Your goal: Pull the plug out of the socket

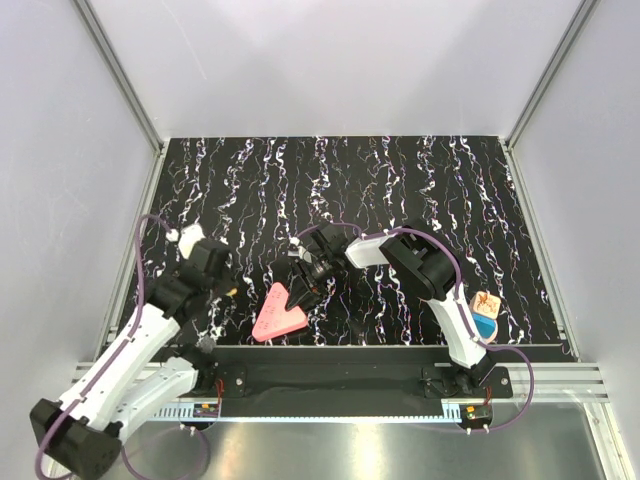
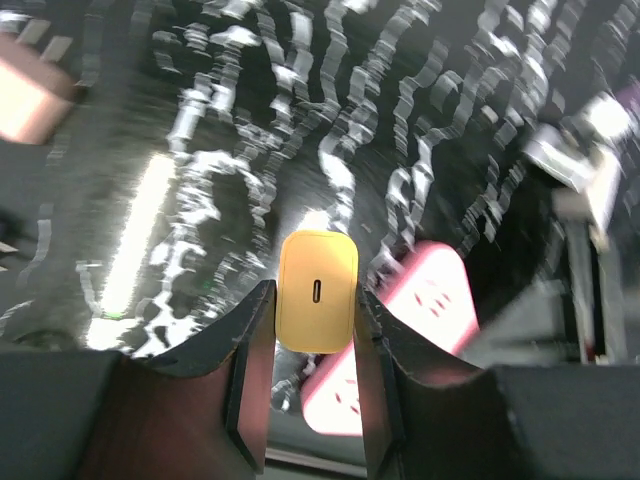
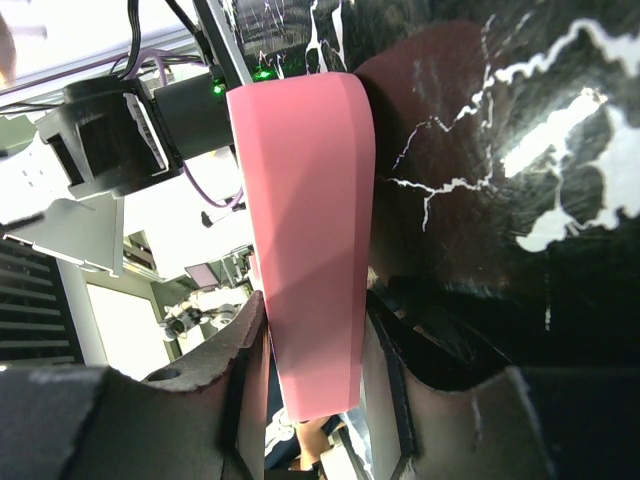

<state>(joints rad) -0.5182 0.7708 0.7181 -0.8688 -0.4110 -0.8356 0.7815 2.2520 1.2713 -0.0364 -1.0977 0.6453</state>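
Next, my left gripper moves to the left in the top view and down beside the pronged block. It then releases there, with the yellow plug clear of the socket [image 1: 280,312].
My left gripper [image 2: 315,302] is shut on a yellow plug [image 2: 317,290], its flat face with a small slot towards the camera. The pink triangular socket [image 2: 430,300] lies just beyond and to the right of the plug, its holes showing, and the plug looks apart from it. In the top view the socket [image 1: 280,312] rests near the table's front edge, with the left gripper [image 1: 228,288] to its left. My right gripper [image 1: 303,283] is shut on the socket's right edge; the right wrist view shows the pink body [image 3: 305,230] clamped between its fingers.
An orange and blue item [image 1: 484,310] sits at the front right beside the right arm. The table's front rail [image 1: 330,375] runs close in front of the socket.
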